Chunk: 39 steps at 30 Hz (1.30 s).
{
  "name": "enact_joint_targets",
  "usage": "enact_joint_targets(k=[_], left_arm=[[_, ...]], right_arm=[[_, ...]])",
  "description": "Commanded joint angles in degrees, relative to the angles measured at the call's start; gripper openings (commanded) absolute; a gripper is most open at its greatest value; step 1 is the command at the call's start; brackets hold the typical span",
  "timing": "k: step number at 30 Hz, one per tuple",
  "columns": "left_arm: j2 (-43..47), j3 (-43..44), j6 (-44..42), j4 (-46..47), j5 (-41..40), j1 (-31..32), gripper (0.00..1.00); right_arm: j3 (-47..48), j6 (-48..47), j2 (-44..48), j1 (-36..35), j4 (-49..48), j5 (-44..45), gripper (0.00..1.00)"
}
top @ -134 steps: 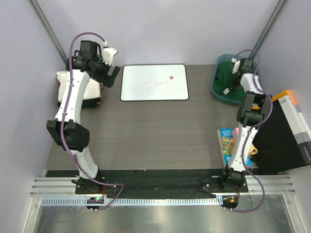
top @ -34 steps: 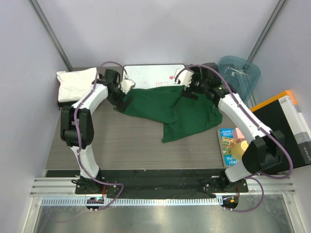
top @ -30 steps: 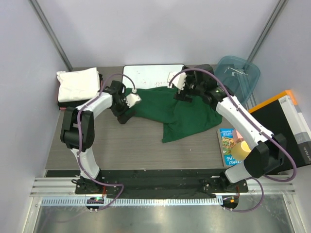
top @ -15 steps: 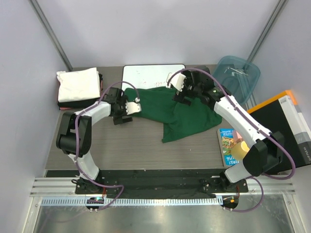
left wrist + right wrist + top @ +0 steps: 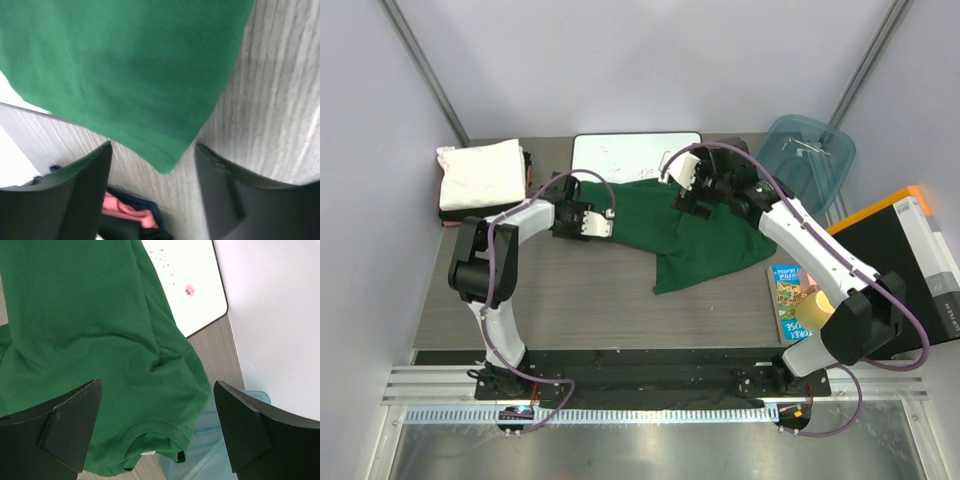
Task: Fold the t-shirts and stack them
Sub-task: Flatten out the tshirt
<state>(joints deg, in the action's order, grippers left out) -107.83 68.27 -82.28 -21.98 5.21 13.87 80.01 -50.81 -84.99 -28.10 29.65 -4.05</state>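
My right gripper is to go back and down next and close on the green t-shirt's near corner (image 5: 662, 286), since that corner sticks out from the cloth onto bare tabletop.
The dark green t-shirt (image 5: 685, 232) lies crumpled and unfolded across the middle of the table. My left gripper (image 5: 595, 222) sits low at its left edge. In the left wrist view the jaws (image 5: 154, 147) stand apart around a hemmed corner of the green t-shirt (image 5: 125, 75), not pinching it. My right gripper (image 5: 682, 185) hovers wide open over the shirt's upper part. The right wrist view shows its gripper (image 5: 157, 384) above the green t-shirt (image 5: 100, 340), collar side near. A folded white t-shirt (image 5: 480, 172) lies on a black one (image 5: 485, 213) at the back left.
A white board with a black rim (image 5: 636, 155) lies at the back, partly under the shirt. A teal tub (image 5: 810, 150) stands at the back right. A colourful book (image 5: 788, 295), a yellow mug (image 5: 812, 306) and a black and orange box (image 5: 910, 260) crowd the right side.
My left gripper has come down and rightward to the shirt's left corner, and its jaws have narrowed. The right gripper has risen from the tub and swung far left above the shirt, now wide open.
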Motion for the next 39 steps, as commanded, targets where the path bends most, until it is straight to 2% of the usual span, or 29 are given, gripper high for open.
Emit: enact_joint_targets(k=[1,2,3,6,10,13,16,19,23,32,35,38,39], left_arm=[[-7.21,2.73,-4.03,-13.34,0.86,-0.16,0.49],[-7.83,3.7,-4.38,-14.92,0.59,-0.16,0.38],[-9.22,4.93,-4.47,-18.59,0.15,-0.07,0.0],[-10.2,10.89,-2.28,-22.93,-0.82,0.02,0.0],[-9.25,19.15,8.58,-28.81,2.34,-0.42,0.0],[-8.1,24.53,14.32,-31.8,4.89,-0.86,0.0],[-7.13,26.47,18.73,-32.34,5.6,-0.6,0.0],[-6.43,28.4,21.89,-31.81,2.26,-0.16,0.0],[-5.73,30.96,24.62,-34.7,1.2,-0.07,0.0],[-1.77,29.55,26.56,-34.54,-0.29,0.46,0.0],[-1.24,28.59,26.56,-33.92,-1.26,0.46,0.0],[-0.8,27.62,26.12,-32.69,-1.96,0.46,0.0],[-0.8,27.53,26.21,-32.52,-2.05,0.46,0.0]], right_arm=[[1.2,0.79,2.81,-0.38,0.14,0.28,0.98],[1.2,0.97,3.07,-0.47,0.49,-0.25,0.98],[1.12,1.49,3.16,-0.82,1.45,-1.47,0.99],[0.68,3.94,3.52,-2.3,5.23,-4.02,1.0],[-0.81,11.93,1.76,-4.94,10.86,-11.13,0.99],[-6.95,13.98,1.67,-9.32,10.0,-12.82,0.98],[-15.64,12.06,1.58,-13.81,7.36,-13.34,0.97],[-18.13,9.42,0.1,-15.41,5.6,-14.84,0.97],[-18.04,5.9,-3.95,-15.5,3.14,-15.98,0.97],[-17.43,3.88,-10.1,-15.5,-3.11,-14.84,0.95],[-17.43,2.82,-12.03,-15.5,-3.37,-15.37,0.89],[-16.64,2.47,-13.27,-15.5,-3.2,-15.37,0.69],[-16.46,2.29,-13.62,-15.5,-3.11,-15.46,0.52]])
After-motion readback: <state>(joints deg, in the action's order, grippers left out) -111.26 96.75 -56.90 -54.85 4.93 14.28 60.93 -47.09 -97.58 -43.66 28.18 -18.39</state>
